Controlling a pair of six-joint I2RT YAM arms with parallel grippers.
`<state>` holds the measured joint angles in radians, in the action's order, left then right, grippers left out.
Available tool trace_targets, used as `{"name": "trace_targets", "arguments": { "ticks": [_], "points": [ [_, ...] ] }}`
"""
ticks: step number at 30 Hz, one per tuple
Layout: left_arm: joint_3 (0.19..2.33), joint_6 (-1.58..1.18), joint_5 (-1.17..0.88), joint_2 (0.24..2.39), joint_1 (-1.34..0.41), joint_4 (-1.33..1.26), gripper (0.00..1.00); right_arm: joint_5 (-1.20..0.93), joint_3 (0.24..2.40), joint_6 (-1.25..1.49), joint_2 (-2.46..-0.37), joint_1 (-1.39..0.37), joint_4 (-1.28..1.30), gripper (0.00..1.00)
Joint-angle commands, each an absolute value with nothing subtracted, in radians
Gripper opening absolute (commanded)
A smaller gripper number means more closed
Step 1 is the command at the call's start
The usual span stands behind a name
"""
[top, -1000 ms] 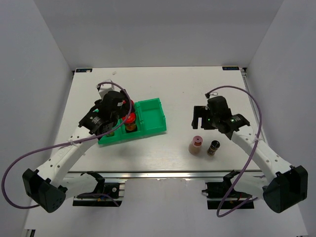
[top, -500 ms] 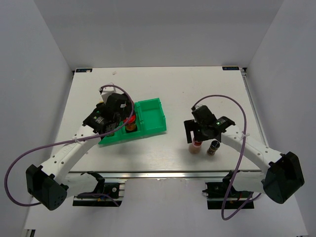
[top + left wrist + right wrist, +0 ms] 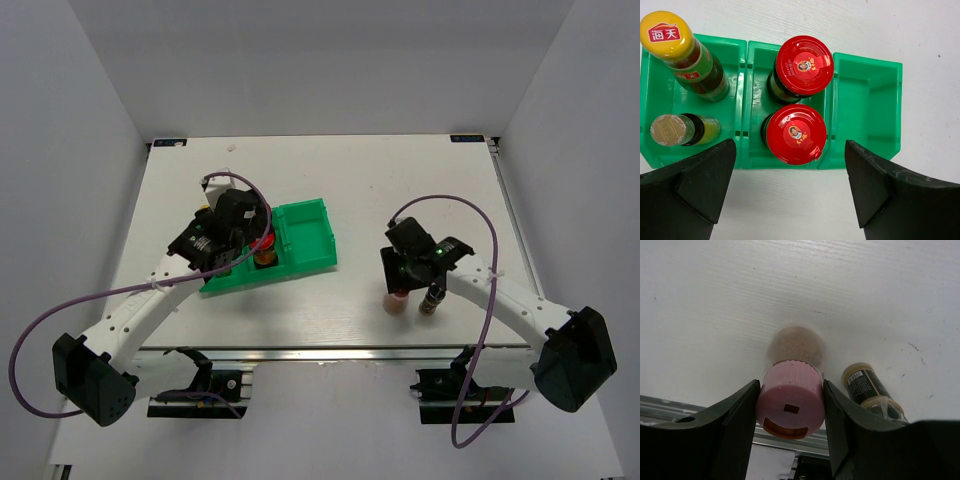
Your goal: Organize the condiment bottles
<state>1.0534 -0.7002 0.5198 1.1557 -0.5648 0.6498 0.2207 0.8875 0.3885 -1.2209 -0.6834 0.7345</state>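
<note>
I will next lift the beige bottle across with my right gripper, lower it and let it go, because the tray's empty section (image 3: 307,230) is outward and to the left in the top view.
My right gripper (image 3: 791,390) is shut on the pink cap of a beige bottle (image 3: 791,402) that stands on the table; from above, the gripper (image 3: 400,278) covers only the top of that bottle (image 3: 397,302). A dark bottle (image 3: 870,389) stands just to its right (image 3: 428,303), free of the fingers. My left gripper (image 3: 790,145) hangs open above the green tray (image 3: 870,100). Two red-capped bottles (image 3: 805,65) (image 3: 796,134) stand in the tray's middle compartment. A yellow-capped bottle (image 3: 666,32) and a gold-capped one (image 3: 671,129) occupy its left compartment.
The green tray (image 3: 305,235) sits left of centre, and its right compartment holds nothing. The table's near edge with a metal rail (image 3: 330,352) runs close in front of the two right-hand bottles.
My right gripper came down and toward the near edge onto the pink-capped bottle and shut on its cap. The left arm shifted slightly and stays open over the tray.
</note>
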Motion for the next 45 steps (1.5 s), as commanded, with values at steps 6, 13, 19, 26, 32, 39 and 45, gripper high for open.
{"name": "trace_targets", "arguments": {
  "ticks": [6,13,19,26,32,39,45],
  "points": [
    [1.026,-0.713,0.546,1.124,-0.560,0.627,0.98,0.169,1.031,0.336,-1.206,-0.698,0.637,0.28],
    [1.008,-0.723,0.540,1.118,-0.560,0.615,0.98,0.101,1.264,0.279,-1.312,-0.703,0.500,0.27],
    [1.005,-0.742,0.587,1.095,-0.560,0.637,0.98,0.159,1.495,0.241,-1.556,-0.739,0.486,0.27],
    [0.974,-0.767,0.581,1.042,-0.560,0.620,0.98,0.136,1.790,0.226,-1.819,-0.770,0.564,0.28],
    [0.968,-0.776,0.586,1.048,-0.560,0.634,0.98,0.213,1.954,0.225,-1.979,-0.785,0.615,0.28],
    [0.962,-0.778,0.595,1.052,-0.560,0.620,0.98,0.186,2.029,0.221,-2.081,-0.787,0.669,0.30],
    [0.956,-0.775,0.594,1.060,-0.560,0.611,0.98,0.196,2.066,0.221,-2.132,-0.788,0.695,0.31]
  ]
}}
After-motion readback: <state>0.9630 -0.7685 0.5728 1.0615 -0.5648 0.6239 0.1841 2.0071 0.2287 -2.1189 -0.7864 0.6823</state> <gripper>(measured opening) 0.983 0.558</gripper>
